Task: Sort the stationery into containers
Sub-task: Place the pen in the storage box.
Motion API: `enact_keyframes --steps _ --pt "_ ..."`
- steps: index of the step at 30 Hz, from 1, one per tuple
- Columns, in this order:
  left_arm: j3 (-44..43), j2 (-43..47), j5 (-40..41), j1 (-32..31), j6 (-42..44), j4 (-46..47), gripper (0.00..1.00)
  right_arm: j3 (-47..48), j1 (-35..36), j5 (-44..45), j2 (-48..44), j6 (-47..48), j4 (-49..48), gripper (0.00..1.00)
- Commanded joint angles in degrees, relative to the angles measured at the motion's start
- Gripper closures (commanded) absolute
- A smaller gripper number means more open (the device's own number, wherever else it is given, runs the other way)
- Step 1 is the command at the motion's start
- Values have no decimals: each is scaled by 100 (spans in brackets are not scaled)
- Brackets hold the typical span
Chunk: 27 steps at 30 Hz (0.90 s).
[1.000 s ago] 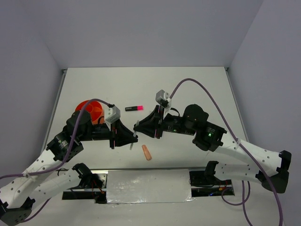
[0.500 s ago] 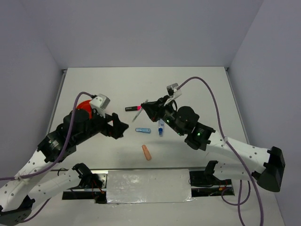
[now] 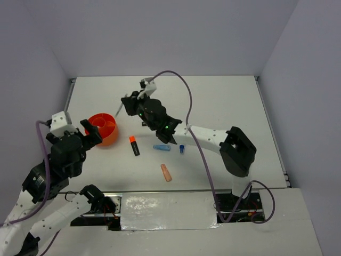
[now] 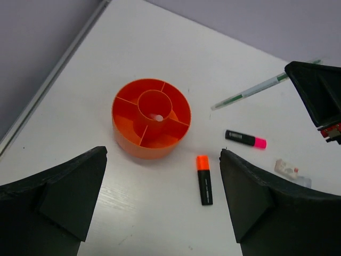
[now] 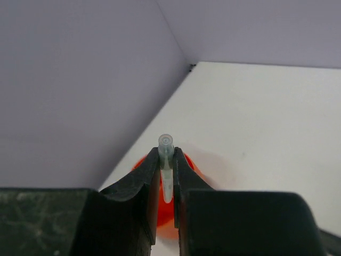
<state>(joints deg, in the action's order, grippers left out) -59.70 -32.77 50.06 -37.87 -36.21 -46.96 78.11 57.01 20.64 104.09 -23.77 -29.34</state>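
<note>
The pen's loose end still hangs short of the orange tub [image 3: 103, 128], so my right gripper should next move over the tub's rim and down toward the centre cup.
The round orange tub [image 3: 103, 128] with divider compartments stands at the left [image 4: 152, 125]. My left gripper [image 3: 91, 134] hangs open just near of it, nothing between its fingers [image 4: 163, 153]. My right gripper [image 3: 124, 101] is shut on a thin grey-green pen [image 3: 119, 109], held in the air behind and right of the tub [image 5: 166, 154]; the pen's end [image 5: 165, 142] pokes out past the fingertips. On the table lie an orange-capped highlighter [image 3: 134, 145], a pink-capped highlighter [image 4: 245, 139], a blue marker [image 3: 162, 148], a small blue piece [image 3: 181, 149] and a peach eraser [image 3: 167, 172].
The right arm [image 3: 208, 136] stretches across the middle of the table and covers the pink-capped highlighter in the top view. The table's left edge [image 3: 63, 120] runs close by the tub, on its left. A small white bit [image 4: 157, 116] lies in the tub's centre cup.
My left gripper has opened and drawn back left to the tub; the orange-capped highlighter now lies in the open. My right gripper has swung left and back with the pen.
</note>
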Motion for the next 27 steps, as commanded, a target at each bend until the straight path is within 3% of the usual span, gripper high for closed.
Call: enact_keyframes --steps 1,4,10,20,21,22,24,25,27 --pt "283 525 -29 376 210 634 1 1073 38 -394 697 136 76 100" --pt "556 851 -417 657 404 987 1 1707 38 -824 1235 101 314 100" --pt "565 554 -883 991 526 1013 1 2813 55 -1554 2061 144 823 100" --pt "688 421 -1587 1431 703 1180 1 3422 73 -1897 2651 426 1317 99" --pt "697 430 -1613 1431 729 1206 1 3361 82 -1993 2642 478 1265 93" --pt "714 430 -1640 1431 738 1224 1 3282 91 -2029 2625 505 1264 71" --pt "714 404 -1693 1440 747 1233 1 3220 126 -2038 2590 566 1256 56" --pt "714 386 -1710 1457 755 1224 1 3115 134 -2203 2555 566 1203 40" --pt "714 342 -1754 1466 773 1224 1 3018 126 -2301 2423 531 1124 30"
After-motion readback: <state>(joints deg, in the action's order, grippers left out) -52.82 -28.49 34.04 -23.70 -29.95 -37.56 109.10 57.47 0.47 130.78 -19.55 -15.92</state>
